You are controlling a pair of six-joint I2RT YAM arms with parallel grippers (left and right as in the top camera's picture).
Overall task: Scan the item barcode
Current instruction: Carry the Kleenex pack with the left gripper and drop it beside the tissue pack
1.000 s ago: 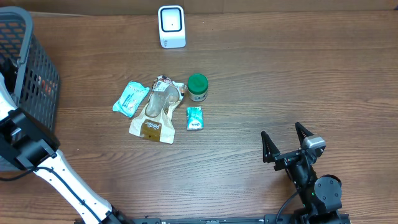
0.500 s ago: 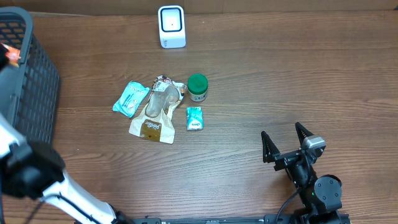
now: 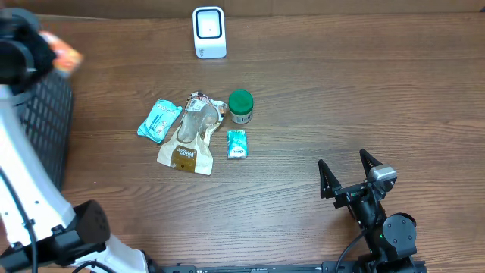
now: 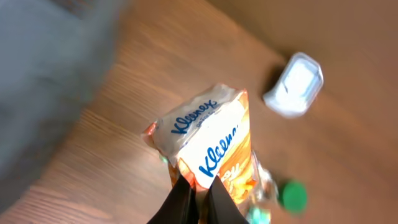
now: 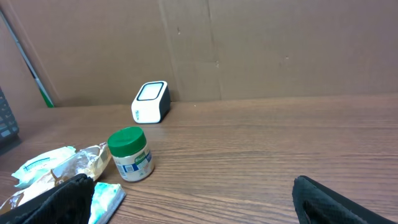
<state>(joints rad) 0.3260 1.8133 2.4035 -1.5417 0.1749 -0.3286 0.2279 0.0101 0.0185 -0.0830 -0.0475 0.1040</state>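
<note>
The bare table (image 3: 261,138) beside the jar is below my left gripper and to the right in the overhead view, so I need to move my left gripper across and down to let go of the pack.
My left gripper (image 4: 200,194) is shut on the bottom edge of an orange and white Kleenex tissue pack (image 4: 211,134). No barcode shows on its visible face. In the overhead view the pack (image 3: 64,48) hangs at the far left, above the rim of the black basket (image 3: 47,114), with the left gripper (image 3: 44,51) beside it. The white scanner (image 3: 209,32) stands at the back middle of the table, also seen as a blurred scanner (image 4: 295,84) and as the scanner (image 5: 151,101). My right gripper (image 3: 350,179) rests open near the front right, holding nothing.
A cluster lies mid-table: a teal packet (image 3: 159,120), a clear and brown bag (image 3: 191,138), a green-lidded jar (image 3: 241,106) and a small teal pack (image 3: 237,144). The jar (image 5: 130,154) is ahead-left of the right gripper (image 5: 199,208).
The left arm has risen out of the basket and carried the orange pack rightward over its rim. The right arm has stayed still.
</note>
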